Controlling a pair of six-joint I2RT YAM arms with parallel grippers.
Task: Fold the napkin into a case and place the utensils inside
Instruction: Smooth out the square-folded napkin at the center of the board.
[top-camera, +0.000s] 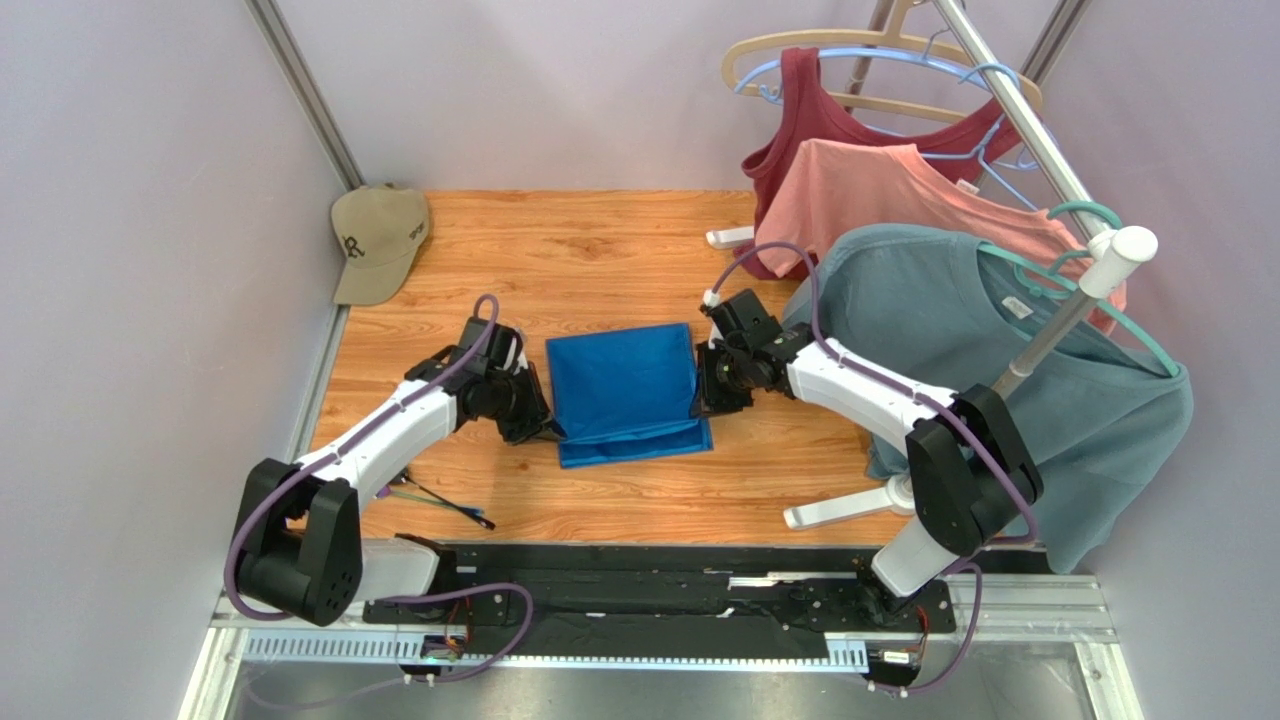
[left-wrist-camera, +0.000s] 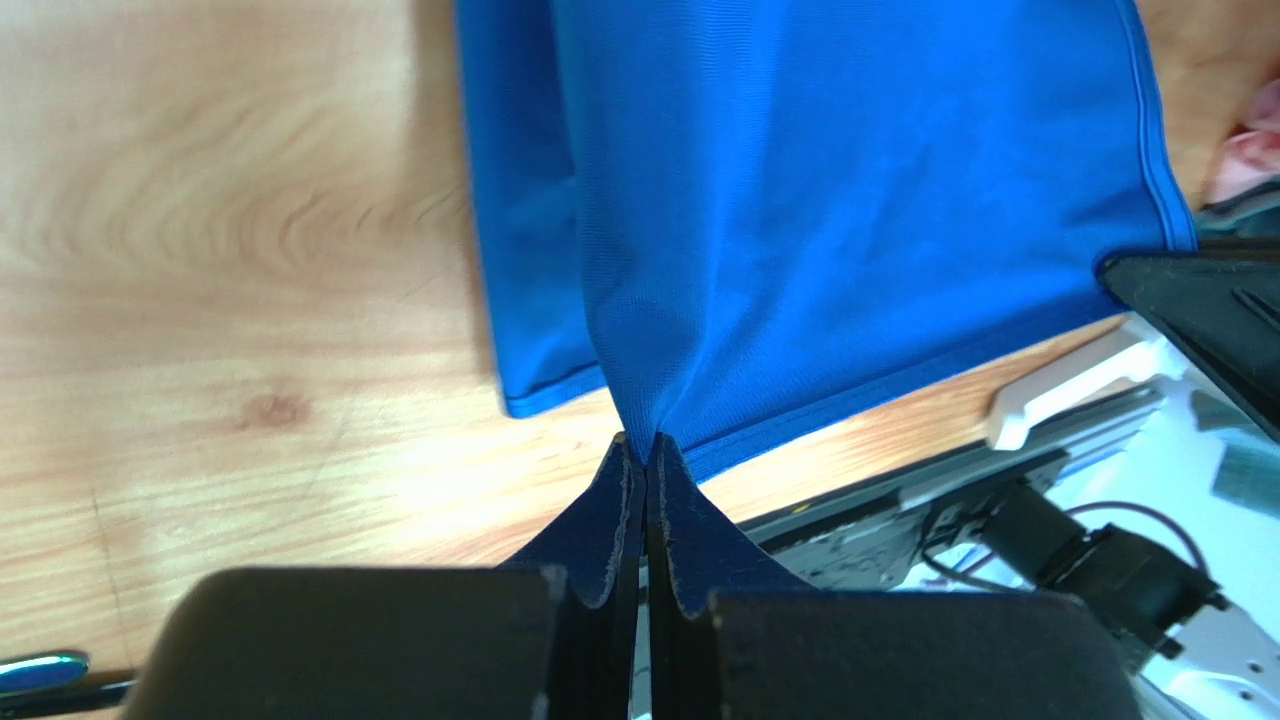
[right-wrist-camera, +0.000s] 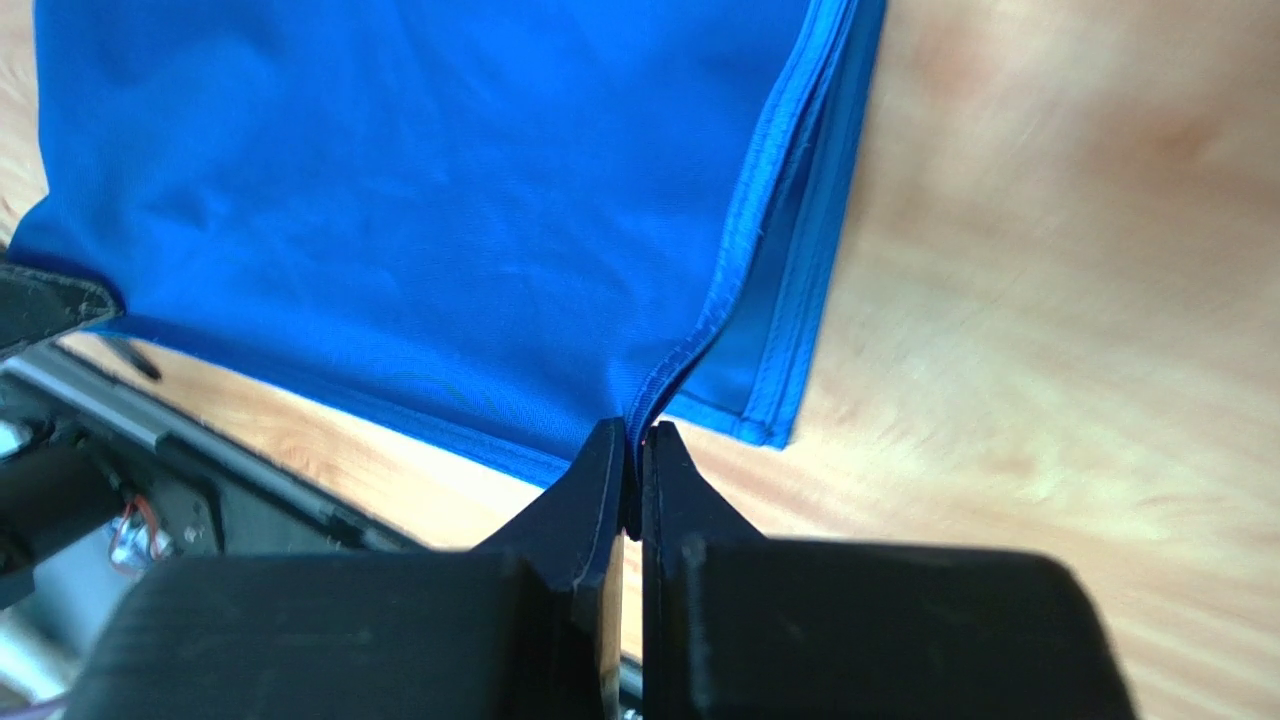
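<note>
I will move my right gripper back and down toward the napkin's lower layer's rack-side near corner (top-camera: 705, 446) (right-wrist-camera: 763, 426) and release the napkin's hem, because the near part of that layer is uncovered.
The royal-blue napkin (top-camera: 627, 392) lies folded in the middle of the wooden table, its upper layer lifted between the two grippers. My left gripper (top-camera: 543, 417) is shut on its left edge; the left wrist view shows the cloth (left-wrist-camera: 842, 195) pinched at the fingertips (left-wrist-camera: 648, 455). My right gripper (top-camera: 703, 393) is shut on its right edge; the right wrist view shows the hem (right-wrist-camera: 451, 195) caught at the fingertips (right-wrist-camera: 633, 440). The utensils (top-camera: 445, 503), thin dark sticks with blue and green bits, lie on the table near the left arm's base.
A tan cap (top-camera: 377, 239) lies at the table's back left corner. A clothes rack (top-camera: 1037, 180) with a maroon top, a pink shirt and a teal-grey T-shirt (top-camera: 992, 375) stands at the right, its white feet (top-camera: 842, 507) on the table.
</note>
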